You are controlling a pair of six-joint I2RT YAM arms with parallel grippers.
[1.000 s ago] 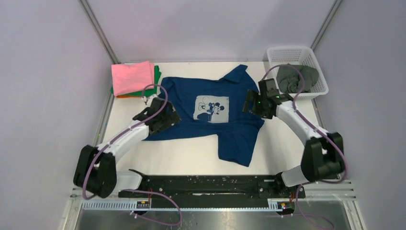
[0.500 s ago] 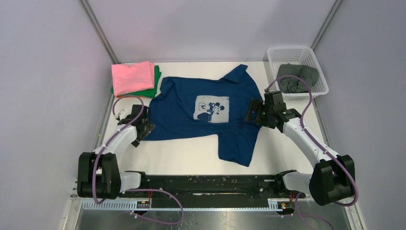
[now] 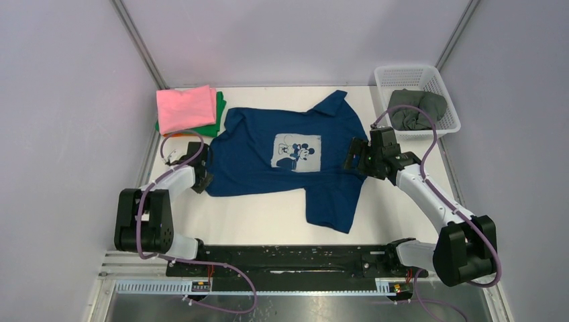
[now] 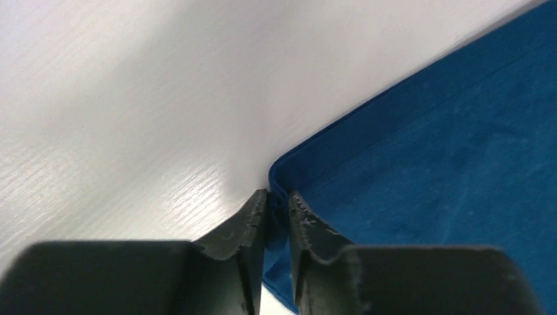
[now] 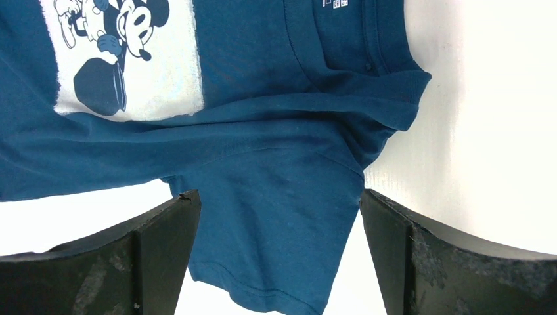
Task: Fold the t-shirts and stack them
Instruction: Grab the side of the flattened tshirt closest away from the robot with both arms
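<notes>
The right gripper moves back and down onto the near sleeve's hem by its corner (image 3: 343, 230) (image 5: 305, 303) next. It lies below the gripper's open fingers and nearer my base.
A navy blue t-shirt (image 3: 258, 137) with a pale cartoon-mouse print (image 3: 296, 152) lies spread flat, chest up, in the middle of the white table. My left gripper (image 3: 203, 180) sits low at the shirt's near-left hem corner. In the left wrist view it (image 4: 278, 202) is shut on a thin fold of navy cloth (image 4: 427, 164). My right gripper (image 3: 350, 155) hovers open over the right shoulder and sleeve. In the right wrist view its jaws (image 5: 279, 197) straddle the sleeve (image 5: 282, 223) without touching it. Folded pink (image 3: 186, 107), green (image 3: 219, 115) and orange (image 3: 176, 134) shirts are stacked at the back left.
A white mesh basket (image 3: 402, 69) at the back right holds a crumpled dark grey-green shirt (image 3: 416, 109). Grey walls close in the table on both sides and at the back. Bare white table (image 3: 262, 218) lies between the shirt and the arm bases.
My left gripper has drawn back left off the shirt to its hem corner and shut on the cloth. My right gripper shifted slightly nearer, then held still, staying open.
</notes>
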